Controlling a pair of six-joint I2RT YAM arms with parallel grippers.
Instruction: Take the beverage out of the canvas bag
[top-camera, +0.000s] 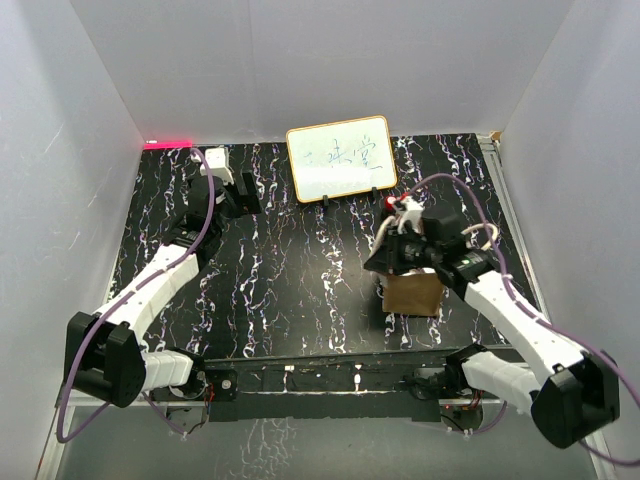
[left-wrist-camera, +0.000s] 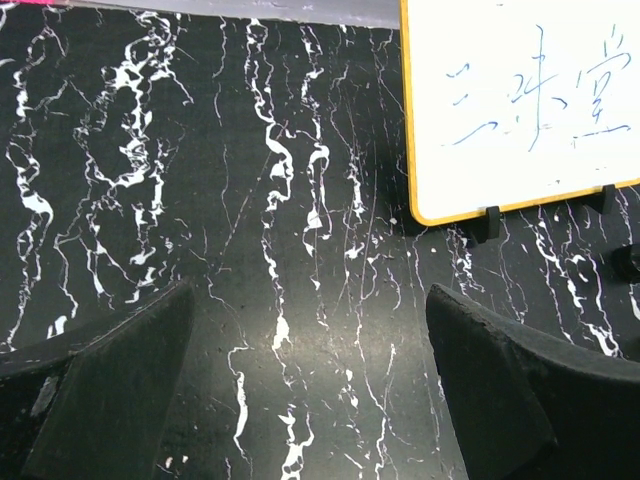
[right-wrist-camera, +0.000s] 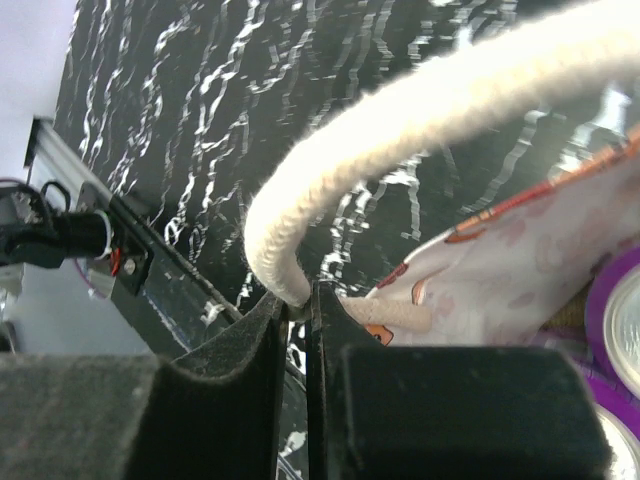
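The right gripper next draws the bag's handle to the left in the top view, over the table's bare middle, and releases it, since the bag stands off-center.
The tan-brown canvas bag stands right of the table's middle, under my right arm. My right gripper is shut on one of its pale rope handles, pinched between the fingers. In the right wrist view the bag's pale printed lining and a purple beverage can top show at the right edge. My left gripper is open and empty above the black marbled table at the back left.
A white framed board with blue writing stands at the back middle, also in the left wrist view. A small red and black object sits by its right foot. White walls enclose the table. A black rail runs along the near edge.
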